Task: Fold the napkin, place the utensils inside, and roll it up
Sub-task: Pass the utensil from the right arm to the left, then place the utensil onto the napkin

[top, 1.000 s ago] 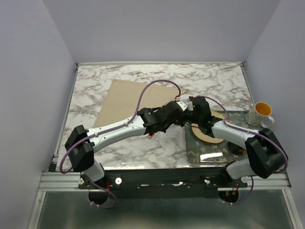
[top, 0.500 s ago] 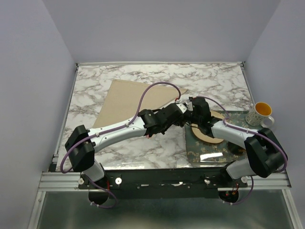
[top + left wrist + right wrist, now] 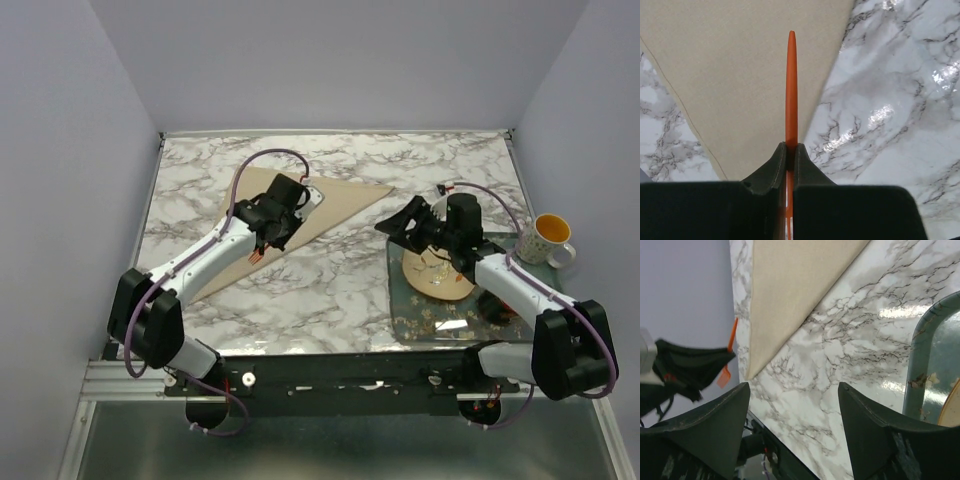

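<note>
I will next turn and lower my left gripper and lay the utensil along the napkin's long edge point(image 3: 301, 236) point(image 3: 817, 80), then release it there. The napkin is below the fingers.
The tan napkin point(image 3: 262, 205) lies folded into a triangle on the left half of the marble table. Above it my left gripper point(image 3: 270, 232) is shut on a slim orange utensil point(image 3: 258, 256). In the left wrist view the utensil point(image 3: 791, 85) sticks straight out of the pinched jaws point(image 3: 791, 146) over the napkin point(image 3: 740, 75), close to its right edge. My right gripper point(image 3: 397, 222) hovers open and empty over bare marble left of the plate. Its wrist view shows wide-apart fingers point(image 3: 792, 392), the napkin point(image 3: 790, 290) beyond, and the utensil point(image 3: 732, 335) in the left gripper.
A round tan plate point(image 3: 437, 278) sits on a green patterned tray point(image 3: 430, 318) at the right front. A white and yellow mug point(image 3: 547, 238) stands at the right edge. The tray's rim point(image 3: 919, 365) lies just right of my right fingers.
The two grippers met at the table's centre a second ago. The right gripper opened and drew back to the right. The left arm swung left over the napkin, carrying the orange utensil.
</note>
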Robot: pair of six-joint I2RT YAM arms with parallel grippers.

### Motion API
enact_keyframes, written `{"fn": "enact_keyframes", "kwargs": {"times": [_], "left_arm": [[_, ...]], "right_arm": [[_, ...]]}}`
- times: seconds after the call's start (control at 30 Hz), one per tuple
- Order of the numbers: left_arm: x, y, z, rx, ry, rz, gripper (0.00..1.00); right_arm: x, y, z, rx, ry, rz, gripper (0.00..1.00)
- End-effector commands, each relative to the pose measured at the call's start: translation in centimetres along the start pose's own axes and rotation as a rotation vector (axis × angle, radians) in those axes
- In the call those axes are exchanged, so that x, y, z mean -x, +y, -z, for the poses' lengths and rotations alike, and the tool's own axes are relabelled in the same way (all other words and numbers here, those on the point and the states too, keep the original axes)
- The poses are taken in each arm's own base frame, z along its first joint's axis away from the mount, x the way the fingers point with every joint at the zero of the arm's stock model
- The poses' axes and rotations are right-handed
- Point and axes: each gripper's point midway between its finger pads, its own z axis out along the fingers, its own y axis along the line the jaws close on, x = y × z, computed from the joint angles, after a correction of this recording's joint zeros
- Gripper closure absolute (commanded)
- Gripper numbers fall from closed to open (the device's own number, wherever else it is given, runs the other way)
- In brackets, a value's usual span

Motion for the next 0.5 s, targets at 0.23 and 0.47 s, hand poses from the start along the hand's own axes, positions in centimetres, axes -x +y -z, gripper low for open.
{"fn": "enact_keyframes", "kwargs": {"times": [0.23,0.47], "left_arm": [[0.9,4.7,-7.2,-0.137,0.027,-0.076,1.00],[3.6,5.0,-9.6,-0.224,-0.031,-0.093,0.99]], "right_arm": [[-5.1,-0.8,2.7,0.017,0.241,0.150,0.21],[-5.1,-0.7,3.0,0.008,0.280,0.204,0.21]]}}
